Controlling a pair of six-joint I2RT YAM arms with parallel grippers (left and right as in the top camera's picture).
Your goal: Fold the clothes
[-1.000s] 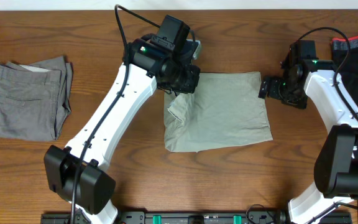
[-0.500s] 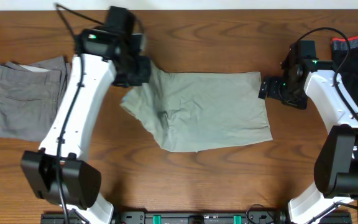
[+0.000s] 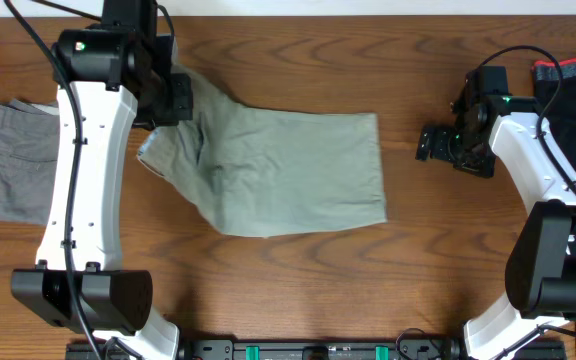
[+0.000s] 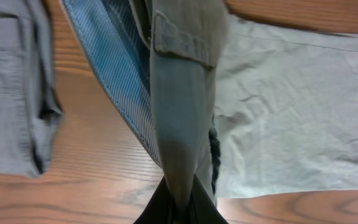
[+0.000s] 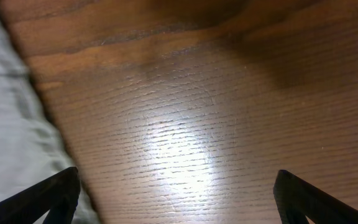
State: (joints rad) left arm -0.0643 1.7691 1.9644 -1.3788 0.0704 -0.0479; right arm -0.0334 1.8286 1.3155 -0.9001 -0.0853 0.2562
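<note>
Next, my left gripper brings the waistband to the right in the overhead view. Then it goes down onto the flat leg end (image 3: 361, 155) to release it, since those legs already lie flat, one on top of the other.
A pale khaki-green pair of shorts (image 3: 288, 170) lies spread across the middle of the table. Its left end is lifted, and my left gripper (image 3: 175, 101) is shut on it. In the left wrist view the khaki cloth (image 4: 182, 130) hangs pinched between the black fingers (image 4: 180, 208), and the blue-striped waistband lining (image 4: 104, 81) shows. A folded mid-grey pair (image 3: 8, 160) lies at the far left, partly under my left arm. My right gripper (image 3: 427, 143) stands open over bare wood, a short way right of the khaki pair's edge. Nothing sits between its fingertips (image 5: 179, 205).
Dark clothing with a red edge (image 3: 573, 90) lies at the far right behind my right arm. The khaki cloth's edge (image 5: 11, 137) shows at the left of the right wrist view. The grey pair (image 4: 8, 93) lies close to the lifted waistband.
My left arm has swung left with the khaki pair in its grip. The cloth has unfolded and slid left, away from the right gripper. The right arm has stayed still.
</note>
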